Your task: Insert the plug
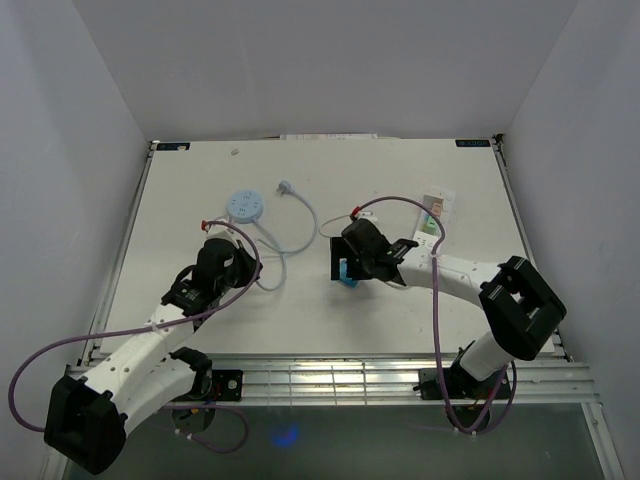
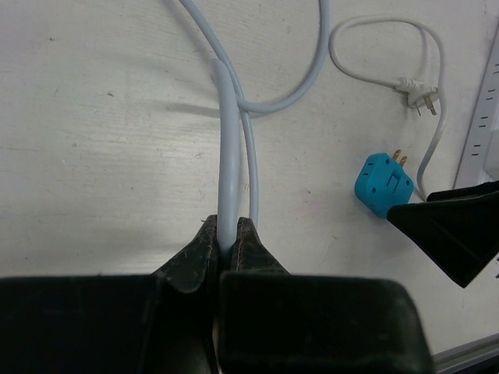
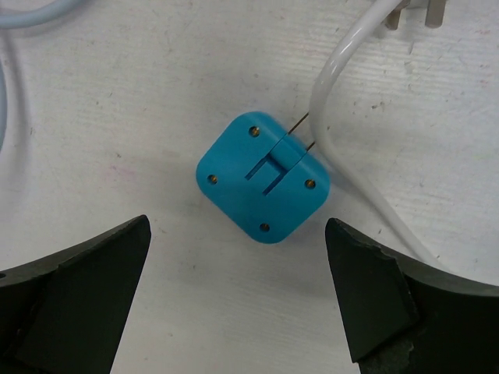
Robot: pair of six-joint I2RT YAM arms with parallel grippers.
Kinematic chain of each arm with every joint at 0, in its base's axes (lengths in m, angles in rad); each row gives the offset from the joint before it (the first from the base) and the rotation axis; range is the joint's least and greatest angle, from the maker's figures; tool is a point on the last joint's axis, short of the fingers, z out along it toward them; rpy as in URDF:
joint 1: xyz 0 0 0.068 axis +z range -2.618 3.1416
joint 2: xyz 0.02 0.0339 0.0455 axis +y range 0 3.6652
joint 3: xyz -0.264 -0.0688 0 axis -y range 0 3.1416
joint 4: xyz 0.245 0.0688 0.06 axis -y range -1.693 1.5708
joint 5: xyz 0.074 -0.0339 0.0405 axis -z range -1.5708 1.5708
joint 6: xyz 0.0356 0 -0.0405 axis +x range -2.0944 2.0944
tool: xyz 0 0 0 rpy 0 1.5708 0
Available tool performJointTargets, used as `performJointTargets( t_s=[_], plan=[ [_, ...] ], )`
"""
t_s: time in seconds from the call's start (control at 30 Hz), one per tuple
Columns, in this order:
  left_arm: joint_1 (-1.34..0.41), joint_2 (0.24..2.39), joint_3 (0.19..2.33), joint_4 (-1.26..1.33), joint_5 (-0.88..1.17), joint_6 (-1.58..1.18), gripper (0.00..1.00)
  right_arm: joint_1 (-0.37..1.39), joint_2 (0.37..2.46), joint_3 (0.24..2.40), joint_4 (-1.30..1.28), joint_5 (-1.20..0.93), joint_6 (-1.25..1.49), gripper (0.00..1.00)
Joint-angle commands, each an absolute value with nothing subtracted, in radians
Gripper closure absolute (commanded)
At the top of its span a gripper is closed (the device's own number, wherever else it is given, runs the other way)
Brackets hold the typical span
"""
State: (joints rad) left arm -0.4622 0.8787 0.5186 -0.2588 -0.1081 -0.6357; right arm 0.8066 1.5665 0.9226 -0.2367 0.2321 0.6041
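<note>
My left gripper pulls the cable back and to its right in the top view next and releases it there, on bare tabletop by the rail point(image 1: 348, 335) point(image 2: 454, 323).
A blue two-prong plug point(image 3: 263, 178) lies flat on the white table, prongs pointing up-right; it also shows in the top view point(image 1: 346, 273) and the left wrist view point(image 2: 382, 183). My right gripper point(image 3: 238, 251) is open and hangs just above it, one finger on each side, touching nothing. My left gripper point(image 2: 228, 243) is shut on a pale blue cable point(image 2: 226, 132). In the top view the left gripper point(image 1: 236, 262) sits below a round pale blue socket point(image 1: 244, 206), which that cable leads to.
A white cable point(image 3: 327, 101) with a white plug point(image 1: 285, 186) curves just right of the blue plug, close to its prongs. A white power strip point(image 1: 437, 210) lies at the right. A white power strip point(image 2: 487, 117) shows at the left wrist view's right edge.
</note>
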Motion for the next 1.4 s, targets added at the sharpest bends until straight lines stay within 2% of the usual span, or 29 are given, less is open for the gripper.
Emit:
performJointTargets(
  t_s=[0.0, 0.23, 0.33, 0.53, 0.73, 0.93, 1.03, 1.17, 1.33, 1.37],
  plan=[
    [-0.479, 0.838, 0.483, -0.252, -0.106, -0.663, 1.0, 0.842, 1.508, 0.911, -0.276, 0.324, 0.702, 0.02],
    [-0.505, 0.795, 0.433, -0.216, -0.117, -0.695, 1.0, 0.907, 1.586, 0.966, -0.432, 0.546, 1.032, 0.02],
    [-0.511, 0.811, 0.451, -0.219, -0.123, -0.683, 1.0, 0.907, 1.659, 1.052, -0.555, 0.583, 1.159, 0.02],
    [-0.537, 0.839, 0.486, -0.225, -0.129, -0.673, 1.0, 0.908, 1.77, 1.196, -0.641, 0.564, 1.218, 0.02],
    [-0.584, 0.853, 0.508, -0.242, -0.161, -0.67, 1.0, 0.908, 1.813, 1.226, -0.678, 0.61, 1.282, 0.02],
    [-0.633, 0.851, 0.514, -0.264, -0.189, -0.676, 1.0, 0.91, 1.87, 1.246, -0.706, 0.597, 1.282, 0.09],
    [-0.652, 0.847, 0.518, -0.265, -0.199, -0.683, 1.0, 0.91, 1.887, 1.236, -0.693, 0.594, 1.263, 0.18],
    [-0.704, 0.868, 0.534, -0.278, -0.209, -0.698, 1.0, 0.91, 1.855, 1.175, -0.655, 0.583, 1.253, 0.46],
    [-0.82, 0.893, 0.543, -0.299, -0.313, -0.738, 1.0, 0.91, 1.724, 1.088, -0.6, 0.58, 1.188, 0.7],
    [-0.871, 0.908, 0.543, -0.298, -0.328, -0.748, 1.0, 0.911, 1.706, 1.08, -0.604, 0.581, 1.168, 0.7]
  ],
)
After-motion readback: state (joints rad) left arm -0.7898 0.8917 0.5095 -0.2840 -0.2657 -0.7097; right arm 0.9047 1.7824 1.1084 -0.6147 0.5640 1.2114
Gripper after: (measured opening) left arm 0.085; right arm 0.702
